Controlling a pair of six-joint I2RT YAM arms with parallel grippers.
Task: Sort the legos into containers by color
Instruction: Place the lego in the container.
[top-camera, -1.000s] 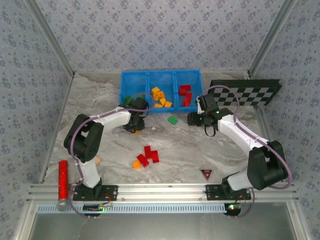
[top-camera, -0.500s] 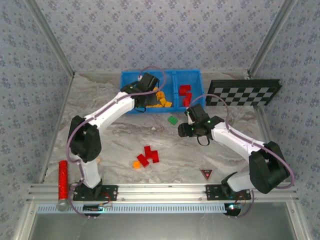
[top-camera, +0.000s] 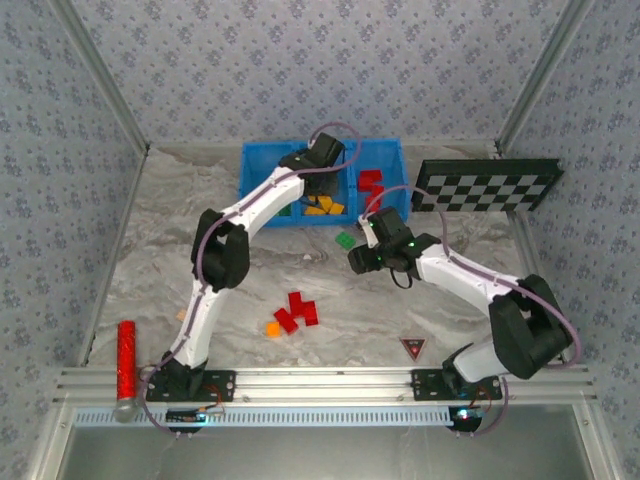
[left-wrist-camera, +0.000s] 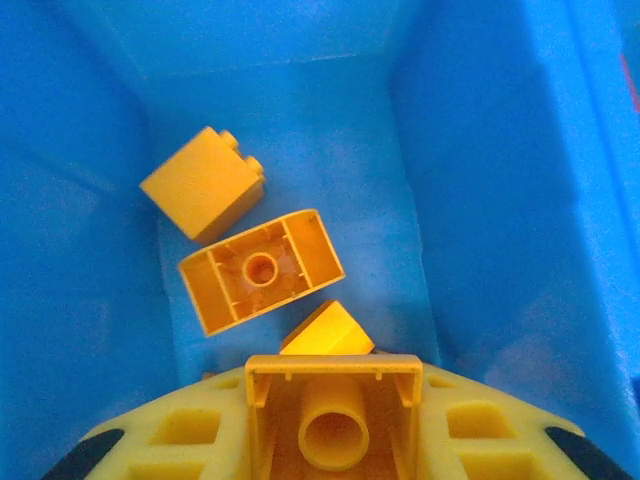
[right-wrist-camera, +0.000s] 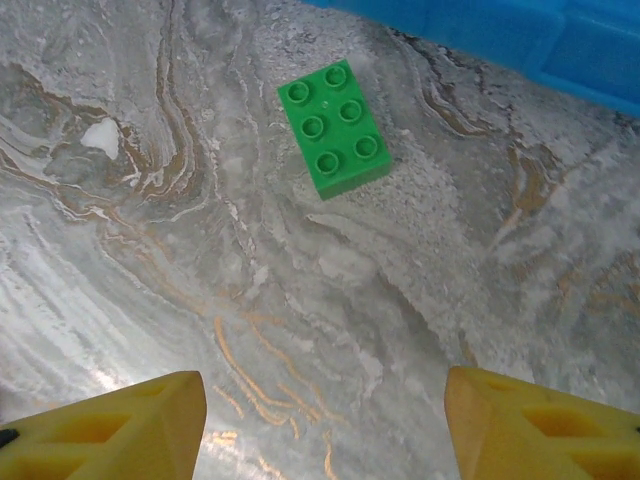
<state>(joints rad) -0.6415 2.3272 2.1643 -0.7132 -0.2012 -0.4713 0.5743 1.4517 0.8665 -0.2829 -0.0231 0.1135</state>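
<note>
The green lego lies below and outward, by the bin (top-camera: 252, 160). My right gripper needs to move outward and down until its open fingers are around the long sides of the green lego (top-camera: 345, 240).
My left gripper (top-camera: 322, 160) hangs inside the middle compartment of the blue bin (top-camera: 252, 160), shut on an orange-yellow lego (left-wrist-camera: 333, 420) held open side up. Below it lie about five more orange-yellow legos (left-wrist-camera: 262, 270). Red legos (top-camera: 371, 182) sit in the right compartment. My right gripper (right-wrist-camera: 325, 400) stands open over bare table, its jaws wide apart. A green lego (right-wrist-camera: 335, 127) lies flat, studs up, ahead of it and just in front of the bin. Red legos (top-camera: 298, 308) and an orange one (top-camera: 272, 328) lie mid-table.
A black-and-white checkerboard (top-camera: 487, 185) leans at the back right. A long red cylinder (top-camera: 126, 355) lies at the near left edge. A small black triangle marker (top-camera: 412, 347) sits near the right arm's base. Patterned walls close in the table.
My left arm swung from the table in front of the bin up over the middle compartment with the orange-yellow lego. My right gripper came away from the bin toward the green lego and opened wider.
</note>
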